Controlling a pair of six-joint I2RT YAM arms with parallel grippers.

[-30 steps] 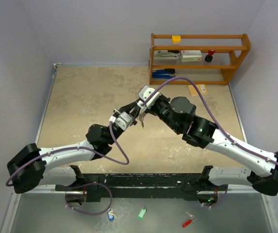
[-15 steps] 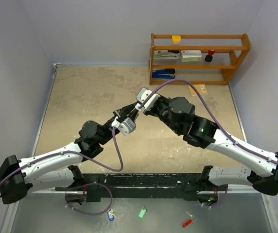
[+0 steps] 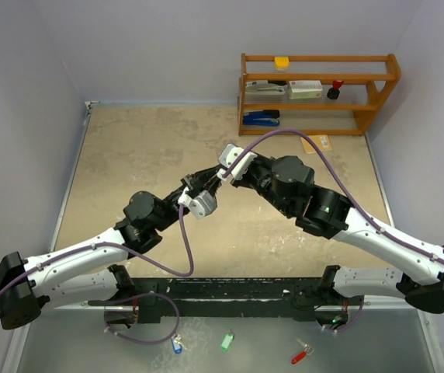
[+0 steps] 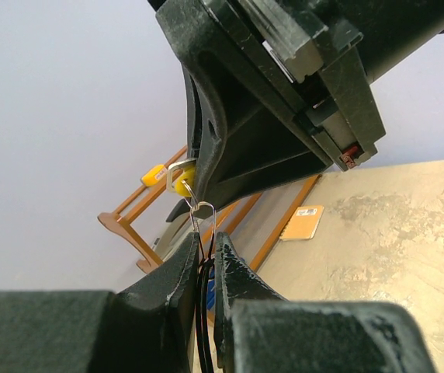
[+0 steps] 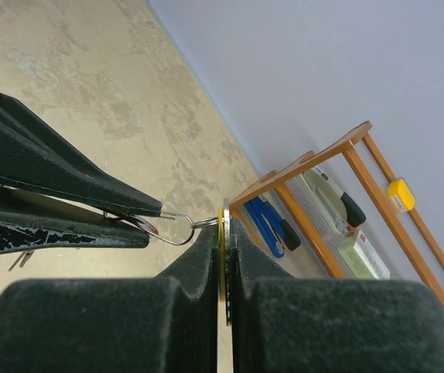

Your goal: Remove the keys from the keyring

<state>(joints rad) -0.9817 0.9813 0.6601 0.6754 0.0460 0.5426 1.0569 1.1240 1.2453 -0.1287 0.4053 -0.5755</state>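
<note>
The robot's right gripper will next carry the yellow-headed key away from the keyring and down to the bare tabletop before the shelf, then let it go there, since that spot is clear.
Both grippers meet above the middle of the table. My left gripper point(image 3: 201, 189) point(image 4: 206, 242) is shut on the keyring point(image 4: 204, 214) point(image 5: 177, 226), a thin silver wire loop sticking out past its fingertips. A dark strip lies between its jaws below the wire. The yellow-headed key point(image 4: 182, 185) point(image 5: 223, 233) hangs on that loop, seen edge-on in the right wrist view. My right gripper point(image 3: 219, 176) point(image 5: 224, 242) is shut on it. Silver key tips point(image 5: 139, 225) show below the left fingers point(image 5: 51, 175) in the right wrist view. The other keys are mostly hidden.
A wooden shelf point(image 3: 319, 93) holding staplers and small boxes stands at the back right, and an orange card point(image 3: 317, 143) lies on the table before it. Blue point(image 3: 177, 344), green point(image 3: 227, 340) and red point(image 3: 300, 356) keys lie on the front ledge.
The left arm has swung to the left and its wrist has turned, so the meeting point of the grippers has shifted slightly left. Both grippers have stayed shut.
</note>
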